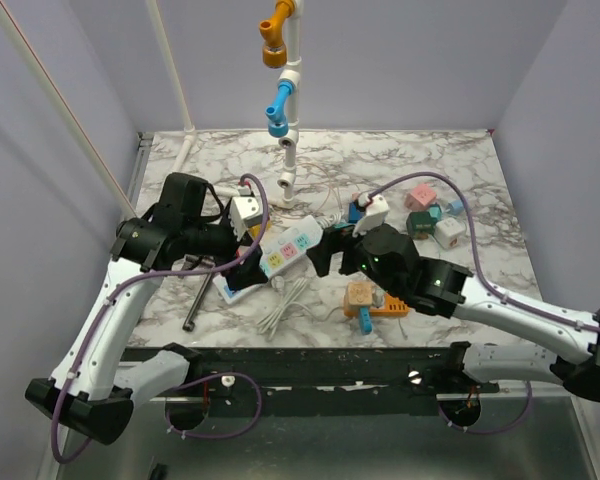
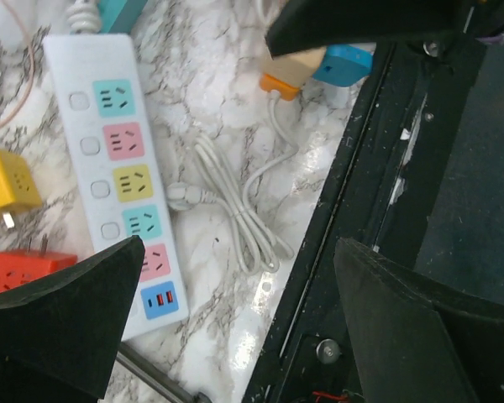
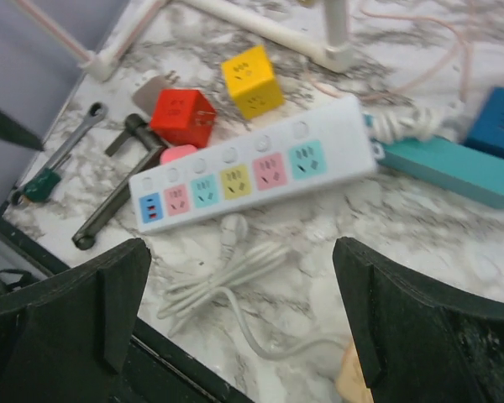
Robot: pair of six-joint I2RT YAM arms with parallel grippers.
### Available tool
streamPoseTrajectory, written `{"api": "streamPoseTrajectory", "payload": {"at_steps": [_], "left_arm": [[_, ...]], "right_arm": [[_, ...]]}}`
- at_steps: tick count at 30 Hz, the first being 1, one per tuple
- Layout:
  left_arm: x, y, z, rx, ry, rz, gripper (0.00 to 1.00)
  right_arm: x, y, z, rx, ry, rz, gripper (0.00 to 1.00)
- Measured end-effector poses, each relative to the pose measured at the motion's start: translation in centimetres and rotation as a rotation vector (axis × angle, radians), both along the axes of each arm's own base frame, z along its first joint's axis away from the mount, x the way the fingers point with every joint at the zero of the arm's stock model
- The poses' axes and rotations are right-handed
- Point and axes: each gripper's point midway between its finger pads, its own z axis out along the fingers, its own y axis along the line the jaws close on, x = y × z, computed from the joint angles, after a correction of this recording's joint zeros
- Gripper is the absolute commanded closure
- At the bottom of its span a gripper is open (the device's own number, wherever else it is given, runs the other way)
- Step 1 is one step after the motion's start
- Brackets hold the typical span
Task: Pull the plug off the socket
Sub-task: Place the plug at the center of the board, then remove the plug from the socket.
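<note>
The tan cube is seated on the orange strip below, so my left gripper next needs to move to its right in the top view, then down around the cube.
The socket (image 3: 252, 172), a long white strip with pastel outlets, lies flat on the marble; every outlet I see is empty. The white plug (image 3: 233, 231) rests on the table just beside the strip's yellow outlet, apart from it, with its coiled cord (image 3: 227, 273) trailing toward the front edge. My right gripper (image 3: 239, 327) hangs open above the plug and cord, holding nothing. My left gripper (image 2: 239, 327) is open too, over the strip's USB end and the table edge. From the left wrist the socket (image 2: 109, 185) and the loose plug (image 2: 185, 196) both show. From above, the socket (image 1: 286, 249) lies between the two grippers.
A red cube adapter (image 3: 182, 117) and a yellow one (image 3: 252, 81) sit behind the strip, with a wrench (image 3: 63, 155) and a black rod (image 3: 118, 201) to their left. A teal box (image 3: 454, 165) lies at the strip's cord end. A white pipe stand (image 1: 288, 150) rises behind.
</note>
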Motion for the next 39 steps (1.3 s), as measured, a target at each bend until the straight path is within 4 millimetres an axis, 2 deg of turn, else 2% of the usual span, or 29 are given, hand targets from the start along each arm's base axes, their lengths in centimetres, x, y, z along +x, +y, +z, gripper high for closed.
{"api": "streamPoseTrajectory", "payload": {"at_steps": [3, 8, 12, 16, 19, 22, 25, 28, 30, 33, 36, 39], "left_arm": [[-1.6, -1.1, 0.4, -0.022, -0.061, -0.079, 0.02], [-3.8, -3.9, 0.9, -0.065, -0.14, -0.241, 0.02], [-5.4, -7.0, -0.6, -0.071, -0.142, -0.38, 0.02], [-5.4, -10.7, -3.9, -0.039, -0.106, -0.457, 0.02], [-4.3, -13.2, -7.0, 0.0, -0.072, -0.464, 0.02], [-3.7, -15.0, -9.2, 0.03, -0.087, -0.469, 0.01], [-3.5, -16.9, -10.5, 0.038, -0.105, -0.484, 0.01], [-2.9, -18.6, -11.6, 0.022, -0.14, -0.481, 0.01], [-2.7, -19.0, -12.6, 0.015, -0.16, -0.479, 0.02], [-2.7, -19.3, -14.4, 0.019, -0.183, -0.474, 0.02], [-3.2, -19.7, -15.8, 0.027, -0.205, -0.486, 0.02], [-2.7, -20.6, -15.9, 0.013, -0.239, -0.478, 0.02]], "right_arm": [[-0.6, -4.1, -0.5, -0.009, 0.065, -0.129, 0.0], [-2.9, -11.1, -3.3, 0.027, 0.185, -0.322, 0.0], [-4.0, -14.6, -3.7, 0.095, 0.218, -0.425, 0.0], [-3.9, -16.0, -3.7, 0.092, 0.224, -0.493, 0.0], [-3.5, -16.3, -4.6, 0.016, 0.232, -0.533, 0.0], [-3.2, -16.3, -5.3, -0.043, 0.234, -0.561, 0.0], [-2.8, -16.3, -5.7, -0.08, 0.225, -0.578, 0.0], [-1.8, -16.6, -6.1, -0.122, 0.212, -0.601, 0.0], [0.2, -17.5, -6.0, -0.131, 0.217, -0.653, 0.0], [4.0, -20.7, -5.5, -0.086, 0.238, -0.767, 0.0], [6.8, -23.6, -4.8, -0.033, 0.244, -0.835, 0.0], [8.4, -23.5, -4.4, 0.011, 0.247, -0.808, 0.0]]}}
